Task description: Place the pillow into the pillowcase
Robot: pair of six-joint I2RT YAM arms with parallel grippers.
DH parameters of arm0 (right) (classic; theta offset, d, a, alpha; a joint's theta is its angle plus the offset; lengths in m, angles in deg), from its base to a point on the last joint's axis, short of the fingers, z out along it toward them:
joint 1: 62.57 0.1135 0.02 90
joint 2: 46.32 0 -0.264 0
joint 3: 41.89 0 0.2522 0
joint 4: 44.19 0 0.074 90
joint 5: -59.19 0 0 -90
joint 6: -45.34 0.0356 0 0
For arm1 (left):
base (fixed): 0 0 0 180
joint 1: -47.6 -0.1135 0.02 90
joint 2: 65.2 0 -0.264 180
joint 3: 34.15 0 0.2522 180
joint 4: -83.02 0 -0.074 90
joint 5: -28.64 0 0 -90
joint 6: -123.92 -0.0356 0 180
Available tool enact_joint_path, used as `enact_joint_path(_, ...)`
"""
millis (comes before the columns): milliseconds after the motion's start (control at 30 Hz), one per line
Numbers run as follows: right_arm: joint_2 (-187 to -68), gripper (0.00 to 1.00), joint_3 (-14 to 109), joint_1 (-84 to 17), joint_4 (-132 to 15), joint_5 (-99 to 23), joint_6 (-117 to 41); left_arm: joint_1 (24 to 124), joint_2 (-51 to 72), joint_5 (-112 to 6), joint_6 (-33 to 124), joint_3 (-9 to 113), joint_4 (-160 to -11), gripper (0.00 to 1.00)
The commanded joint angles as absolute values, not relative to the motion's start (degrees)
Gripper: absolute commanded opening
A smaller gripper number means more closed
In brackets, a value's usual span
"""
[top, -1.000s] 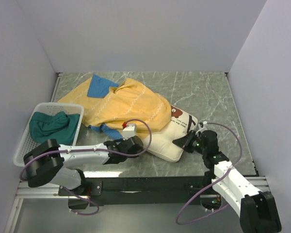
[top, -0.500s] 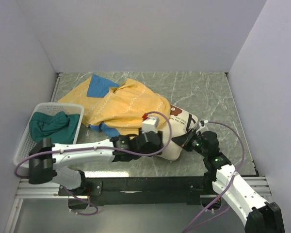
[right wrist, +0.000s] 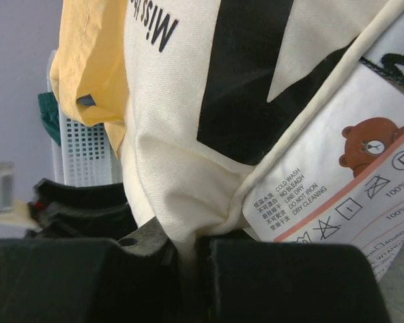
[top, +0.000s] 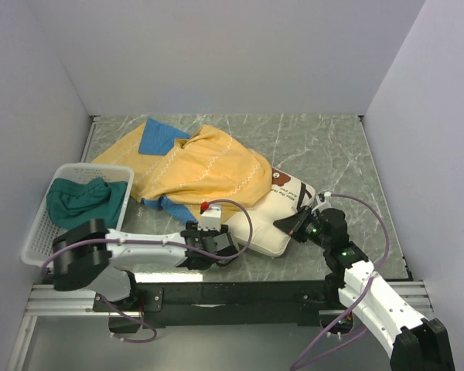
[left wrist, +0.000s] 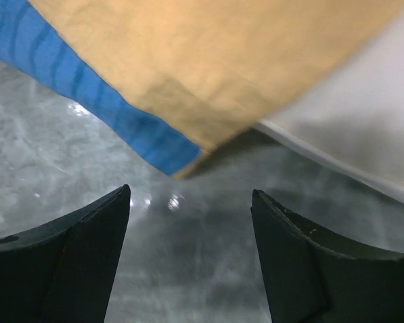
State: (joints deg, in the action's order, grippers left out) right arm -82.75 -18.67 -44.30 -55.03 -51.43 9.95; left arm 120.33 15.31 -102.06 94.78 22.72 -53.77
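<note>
The robot's left gripper has only bare marble showing between its open fingers, so it should move outward next onto the pillowcase's yellow edge (top: pixel 231 213) beside the cream pillow (top: pixel 274 212).
The mustard-yellow pillowcase (top: pixel 193 166) lies crumpled at mid-table, blue showing at its edges. It covers the far left part of the cream pillow (top: pixel 274 212), whose bear-print end sticks out to the right. My left gripper (top: pixel 219 247) is open just in front of the case's near corner, low over the marble. In the left wrist view the gripper (left wrist: pixel 188 202) holds nothing, and the case's yellow and blue corner (left wrist: pixel 182 74) lies ahead beside the pillow (left wrist: pixel 363 134). My right gripper (top: pixel 295 224) is shut on the pillow's near-right edge (right wrist: pixel 168 155), next to the care tag (right wrist: pixel 350 182).
A white mesh basket (top: pixel 39 224) with a dark teal cloth (top: pixel 81 199) stands at the left edge. White walls close in three sides. The black rail runs along the table's front edge.
My left gripper has opened; it swung right against the pillow's front, then drew back down and left off the fabric. The right gripper kept its pinch on the pillow.
</note>
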Motion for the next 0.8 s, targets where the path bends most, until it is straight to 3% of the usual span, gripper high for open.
enact_joint_path(0,-80.8,0.0,-16.4,-44.0,-51.2,-53.0,10.8,118.4,22.3,-109.9,97.6,25.9,-50.4,0.76)
enact_joint_path(233,-79.6,0.0,-15.7,-43.9,-52.4,-53.9,10.8,116.5,26.8,-115.0,97.0,29.1,-51.2,0.74)
enact_joint_path(367,-79.0,0.0,-15.5,-44.0,-53.1,-53.8,10.7,116.2,27.3,-116.0,95.3,29.4,-53.7,0.65)
enact_joint_path(467,-78.8,0.0,-15.9,-43.9,-52.1,-54.4,11.0,115.4,27.9,-115.1,91.9,30.1,-56.5,0.28)
enact_joint_path(500,-79.0,0.0,-15.9,-44.0,-52.0,-54.6,10.8,115.5,27.4,-114.4,89.8,30.7,-58.0,0.01)
enact_joint_path(633,-79.1,0.0,-15.2,-43.9,-51.2,-55.6,10.0,117.9,20.9,-101.7,70.8,33.5,-67.5,0.01)
enact_joint_path(767,-79.0,0.0,-14.9,-42.5,-49.1,-54.5,10.3,118.9,15.2,-74.6,60.1,40.0,-74.0,0.01)
